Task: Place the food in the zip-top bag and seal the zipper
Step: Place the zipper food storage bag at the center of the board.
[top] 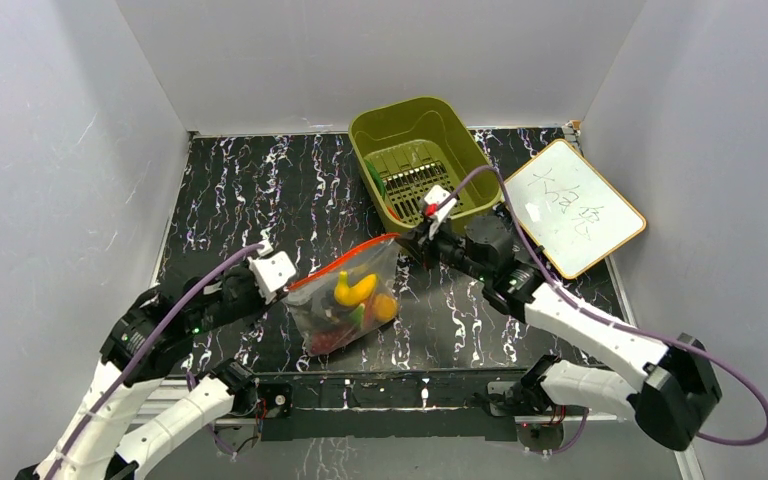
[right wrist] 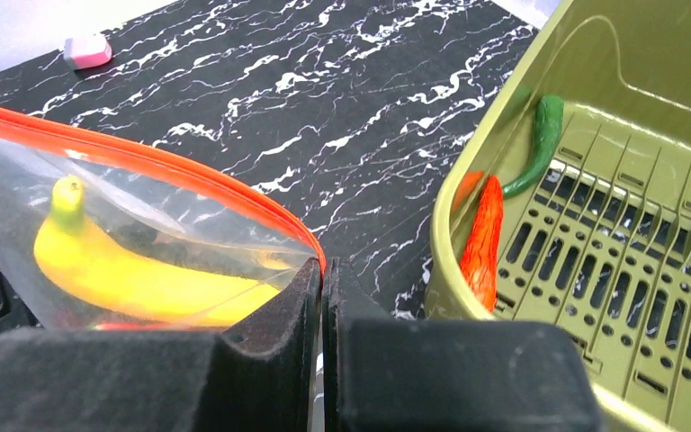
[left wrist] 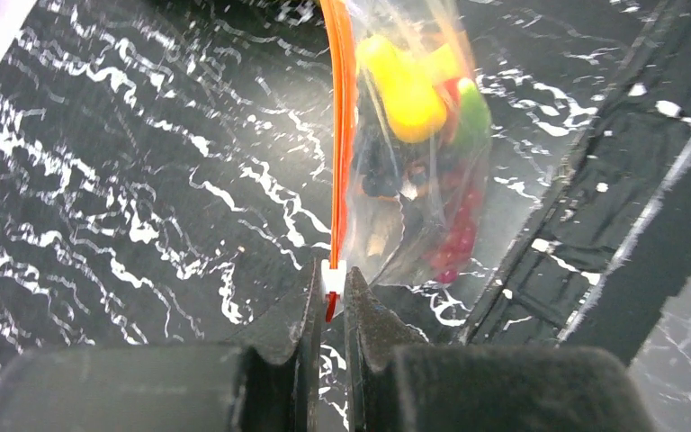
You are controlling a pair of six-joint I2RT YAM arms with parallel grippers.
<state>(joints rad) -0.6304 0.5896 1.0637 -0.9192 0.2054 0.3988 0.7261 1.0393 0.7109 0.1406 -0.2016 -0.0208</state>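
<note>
The bag [top: 345,300] will be laid on the tabletop next as my left gripper moves outward and down, since the white slider [left wrist: 333,277] is at the end of the zipper with food inside.
The clear zip-top bag [top: 345,300] hangs stretched between my two grippers just above the table. It holds a yellow banana [top: 353,290], an orange piece, and red and green bits. The red-orange zipper [top: 345,258] runs along its top edge. My left gripper [left wrist: 334,288] is shut on the white slider [left wrist: 333,277] at the zipper's [left wrist: 346,135] left end. My right gripper [right wrist: 322,270] is shut on the zipper's [right wrist: 144,162] right end, with the banana [right wrist: 117,274] beside it. A red chili [right wrist: 486,238] and a green piece [right wrist: 544,135] lie in the basket.
The olive-green slotted basket [top: 400,105] stands at the back, just behind my right gripper [top: 410,245]. A small whiteboard [top: 572,205] lies at the right. A pink eraser [right wrist: 87,51] lies far off on the black marbled table [top: 250,190]. White walls enclose the table.
</note>
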